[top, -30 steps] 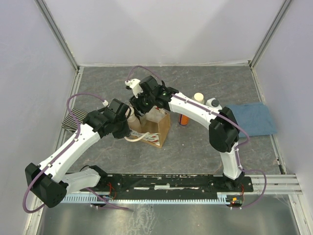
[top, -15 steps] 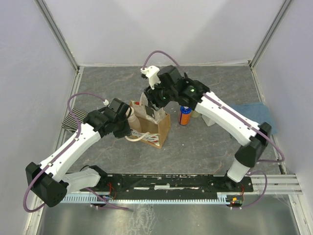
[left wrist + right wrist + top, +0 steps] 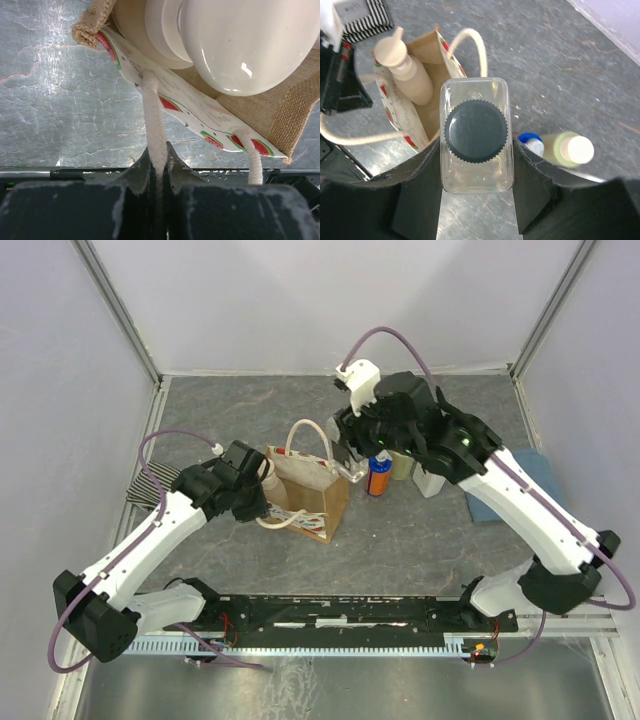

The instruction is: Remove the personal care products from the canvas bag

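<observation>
The clear bottle goes down and to my right gripper's right in the top view next, to the bare table by the white bottle, where the gripper lowers and releases it.
The canvas bag [image 3: 318, 502] stands mid-table, and the tan pump bottle [image 3: 406, 71] leans inside it. My left gripper [image 3: 256, 502] is shut on the bag's cream rope handle [image 3: 154, 120] at the bag's left side. My right gripper [image 3: 350, 462] hangs just right of the bag's rim, shut on a clear bottle with a black cap [image 3: 476, 131], which is upright and off the table. The blue-and-orange bottle [image 3: 378, 478] and the yellow-green bottle [image 3: 567, 150] stand on the table right of the bag.
A white bottle [image 3: 430, 483] stands behind the right arm. A folded blue cloth [image 3: 538, 472] lies at the right, partly under that arm. A striped cloth [image 3: 145, 490] lies by the left wall. The arm mounting rail [image 3: 340, 615] runs along the near edge.
My right arm has swung rightward from above the bag's opening to beside its right rim, carrying the black-capped bottle. The left gripper has kept its hold on the handle.
</observation>
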### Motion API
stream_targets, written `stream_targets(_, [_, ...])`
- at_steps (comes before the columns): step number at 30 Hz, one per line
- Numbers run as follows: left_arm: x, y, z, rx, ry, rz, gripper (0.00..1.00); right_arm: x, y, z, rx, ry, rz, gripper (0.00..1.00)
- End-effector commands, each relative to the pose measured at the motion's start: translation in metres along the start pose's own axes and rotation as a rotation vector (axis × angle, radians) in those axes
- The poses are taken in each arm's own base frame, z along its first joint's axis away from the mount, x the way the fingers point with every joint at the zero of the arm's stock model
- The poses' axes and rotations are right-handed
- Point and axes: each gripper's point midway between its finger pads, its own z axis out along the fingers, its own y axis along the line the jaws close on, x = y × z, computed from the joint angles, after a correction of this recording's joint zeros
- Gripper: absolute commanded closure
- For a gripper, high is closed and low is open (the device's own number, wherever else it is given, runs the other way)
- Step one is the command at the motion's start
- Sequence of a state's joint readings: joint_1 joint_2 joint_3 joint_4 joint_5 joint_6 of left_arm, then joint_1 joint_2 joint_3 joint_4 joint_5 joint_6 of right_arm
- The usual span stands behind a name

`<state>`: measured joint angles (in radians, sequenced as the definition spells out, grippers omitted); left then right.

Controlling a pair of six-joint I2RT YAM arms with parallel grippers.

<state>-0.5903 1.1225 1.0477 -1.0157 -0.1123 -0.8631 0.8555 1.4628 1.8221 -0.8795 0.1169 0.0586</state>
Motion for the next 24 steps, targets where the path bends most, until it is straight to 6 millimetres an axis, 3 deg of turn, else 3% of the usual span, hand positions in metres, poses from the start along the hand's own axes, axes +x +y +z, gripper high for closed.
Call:
stream_targets(1, [-0.013,-0.017,-0.004,0.054,-0.034,-0.007,0.95,-0.032,-0.032,-0.045,0.150,-0.204,0.028,0.63])
stream_targets(8, [-0.013,-0.022,-0.002,0.068,-0.024,-0.004,0.96,0.023,-0.055,-0.034,0.284,-0.155,0.069,0.64])
stream_targets(14, [-0.013,-0.022,-0.001,0.067,-0.020,-0.001,0.96,0.066,-0.087,-0.021,0.448,-0.152,0.158,0.65])
stream_targets(24, [-0.006,-0.015,0.003,0.057,-0.012,-0.006,0.96,0.118,-0.142,-0.002,0.665,-0.187,0.346,0.68])
